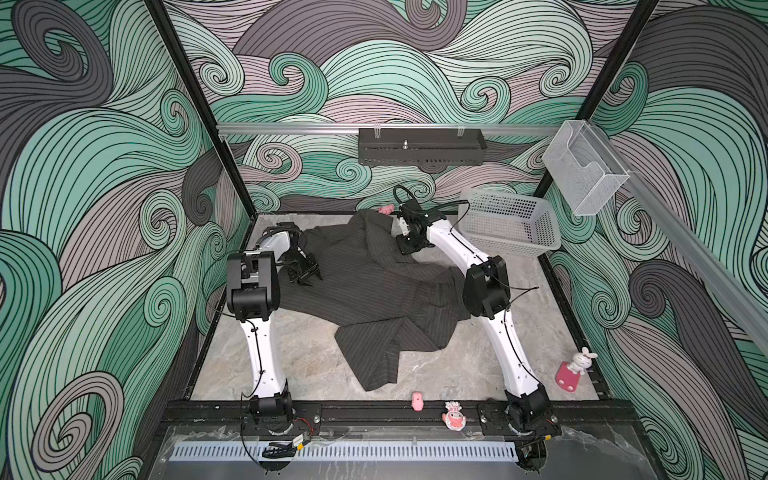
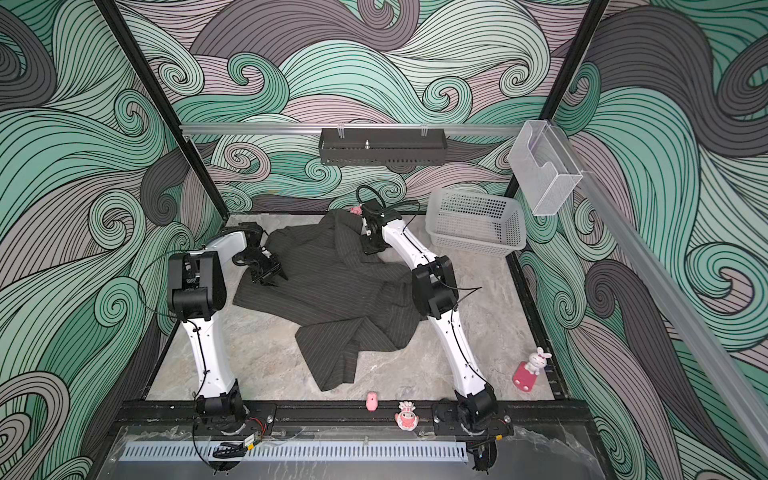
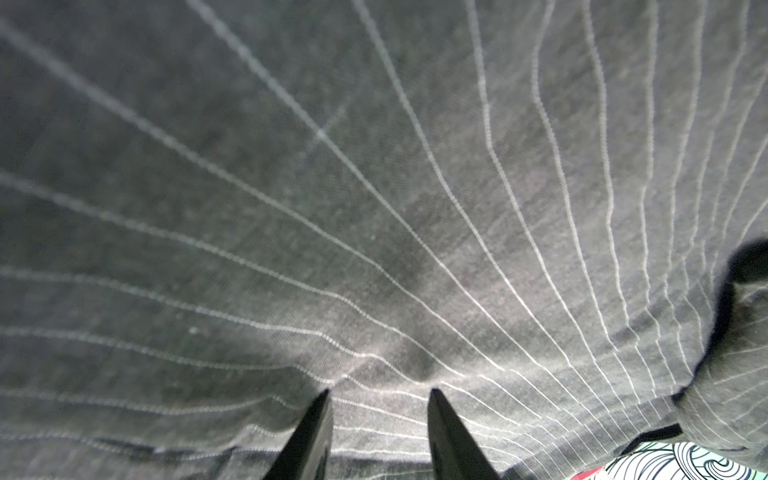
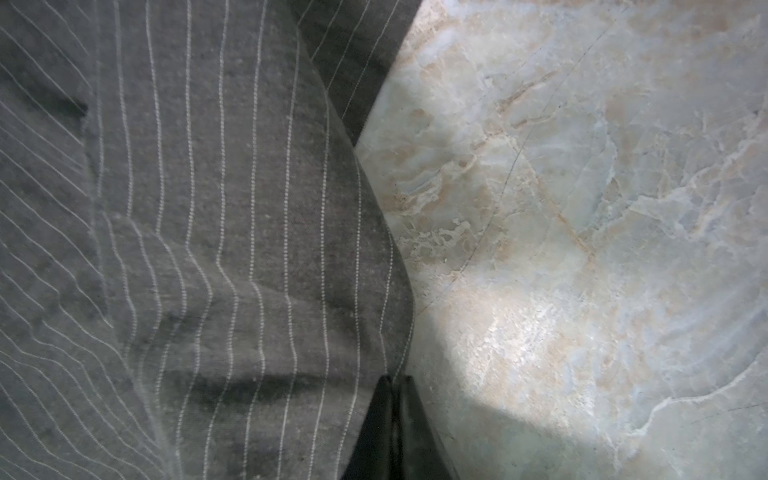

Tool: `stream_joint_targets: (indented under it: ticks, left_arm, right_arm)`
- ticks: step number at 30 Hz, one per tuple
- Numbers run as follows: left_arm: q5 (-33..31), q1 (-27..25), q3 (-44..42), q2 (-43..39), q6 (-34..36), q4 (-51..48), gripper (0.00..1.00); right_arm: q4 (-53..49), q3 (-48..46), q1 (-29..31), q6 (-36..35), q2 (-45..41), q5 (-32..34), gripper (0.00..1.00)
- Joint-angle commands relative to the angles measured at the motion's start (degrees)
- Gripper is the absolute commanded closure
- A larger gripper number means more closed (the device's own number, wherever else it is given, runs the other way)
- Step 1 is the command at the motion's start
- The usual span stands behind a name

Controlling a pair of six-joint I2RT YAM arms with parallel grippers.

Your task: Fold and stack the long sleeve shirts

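Observation:
I will next pull the edge of the shirt outward and toward the basket with my right gripper and let go of it there, because the bare marble is outward of my right gripper.
One long sleeve shirt (image 1: 374, 291) (image 2: 332, 291), dark charcoal with thin pale pinstripes, lies crumpled across the middle of the marble table (image 1: 316, 357) in both top views. My left gripper (image 1: 309, 281) (image 2: 276, 281) (image 3: 379, 392) stands open over the shirt's left part, its fingertips (image 3: 320, 419) resting against the cloth with nothing pinched between them. My right gripper (image 1: 405, 248) (image 2: 372, 248) (image 4: 397, 378) is shut on the shirt's far right edge. That edge (image 4: 374, 232) runs straight into its closed tips, beside bare marble (image 4: 582, 208).
A white slotted basket (image 1: 509, 222) sits at the back right, close behind the right arm. A clear box (image 1: 584, 166) and a black tray (image 1: 422, 146) hang on the rails. Small toys stand at the front edge (image 1: 417, 401), front right (image 1: 575, 368) and back (image 1: 386, 209).

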Motion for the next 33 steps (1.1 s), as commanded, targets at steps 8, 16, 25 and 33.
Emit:
stream_joint_targets:
  ticks: [8, 16, 25, 33]
  left_arm:
    - [-5.04, 1.71, -0.1, 3.08, 1.6, -3.26, 0.58]
    - [-11.12, 4.22, 0.12, 3.57, 3.77, -6.72, 0.58]
    - [-12.21, 5.29, -0.34, 1.89, 5.89, -8.98, 0.59]
    - [-13.37, 8.73, -5.32, -3.72, 7.33, -9.08, 0.61]
  right_arm:
    - [-0.36, 3.0, -0.67, -0.5, -1.55, 7.4, 1.0]
    - [0.5, 8.81, -2.56, -3.36, -1.19, 16.83, 1.0]
    - [5.66, 14.34, -4.52, -4.67, 5.42, 19.28, 1.0]
    - [10.15, 19.72, -5.84, -3.19, 11.23, 27.79, 1.0]
